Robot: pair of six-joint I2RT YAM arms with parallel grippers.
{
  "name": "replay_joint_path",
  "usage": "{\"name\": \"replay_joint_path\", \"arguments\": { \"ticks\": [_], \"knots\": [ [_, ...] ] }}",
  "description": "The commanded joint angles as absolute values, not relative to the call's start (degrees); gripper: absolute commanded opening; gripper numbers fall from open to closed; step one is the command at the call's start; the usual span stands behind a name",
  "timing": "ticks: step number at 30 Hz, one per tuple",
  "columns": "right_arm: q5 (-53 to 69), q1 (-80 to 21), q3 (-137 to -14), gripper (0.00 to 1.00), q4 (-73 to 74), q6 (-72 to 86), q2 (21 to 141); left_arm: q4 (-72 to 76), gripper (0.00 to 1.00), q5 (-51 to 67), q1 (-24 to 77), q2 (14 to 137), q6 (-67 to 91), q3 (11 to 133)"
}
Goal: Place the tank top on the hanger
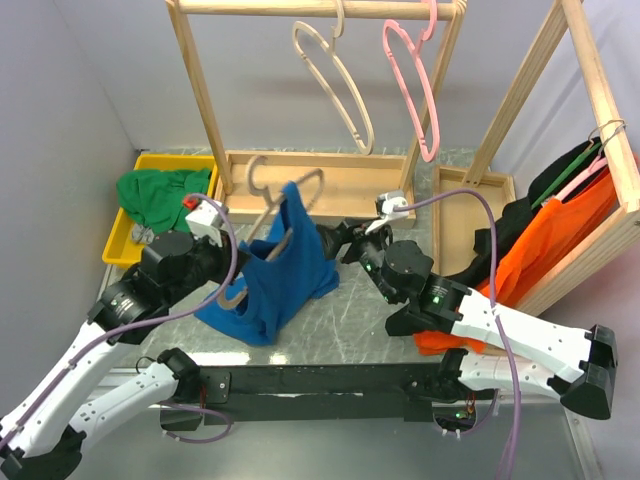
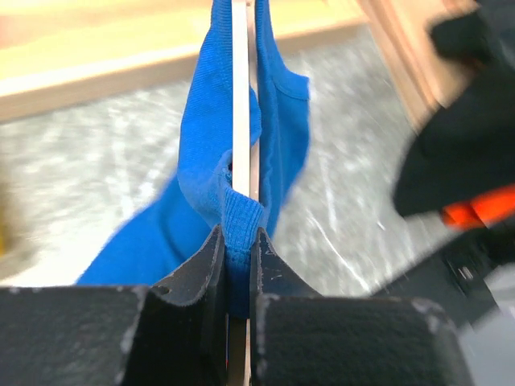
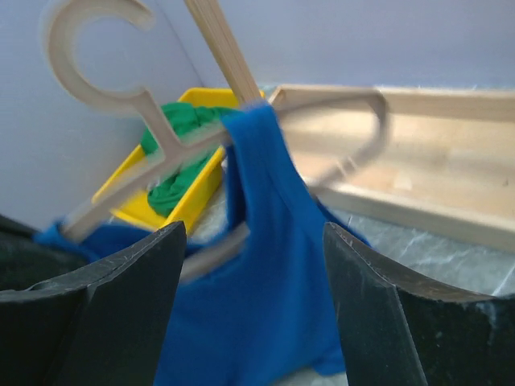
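Note:
The tank top hangs on the hanger. My left gripper will carry the hanger up and outward to the bar's bare part [image 1: 215,7] beside the second beige hanger and release it.
The beige hanger [image 1: 283,203] is held tilted above the table, hook [image 1: 256,172] toward the rack. The royal-blue tank top [image 1: 283,268] hangs on it, one strap over the upper shoulder, its body drooping to the table. My left gripper [image 1: 237,288] is shut on the hanger's lower end with a blue strap pinched in; the left wrist view shows the jaws [image 2: 237,235] closed on hanger [image 2: 240,96] and fabric [image 2: 201,153]. My right gripper [image 1: 337,241] is wide open just right of the top, touching nothing; in its view [image 3: 253,229] the top [image 3: 269,273] and hanger [image 3: 145,104] lie ahead.
A wooden rack [image 1: 340,185] stands behind with a second beige hanger [image 1: 335,75] and a pink hanger [image 1: 412,85] on its rail. A yellow bin [image 1: 125,240] with a green garment [image 1: 160,195] sits at left. An orange shirt [image 1: 560,235] and dark clothes hang at right.

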State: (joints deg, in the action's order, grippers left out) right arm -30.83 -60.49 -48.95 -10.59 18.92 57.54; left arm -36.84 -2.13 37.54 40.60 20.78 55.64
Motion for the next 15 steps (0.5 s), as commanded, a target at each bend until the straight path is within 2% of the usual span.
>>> {"name": "replay_joint_path", "arguments": {
  "ticks": [1, 7, 15],
  "knots": [
    [-31.4, -60.4, -46.8, 0.76, -6.7, 25.4, 56.1, -33.4, 0.01, -18.1, 37.3, 41.2, 21.9, 61.9],
    [-30.2, -60.4, -47.3, 0.76, -2.9, 28.5, 56.2, -33.4, 0.01, -22.3, 35.3, 52.0, 18.4, 72.1],
    [-23.8, -60.4, -45.8, 0.76, -3.8, 28.7, 55.4, -32.6, 0.01, -5.9, 22.2, 65.1, 15.6, 84.7]
  ]
}}
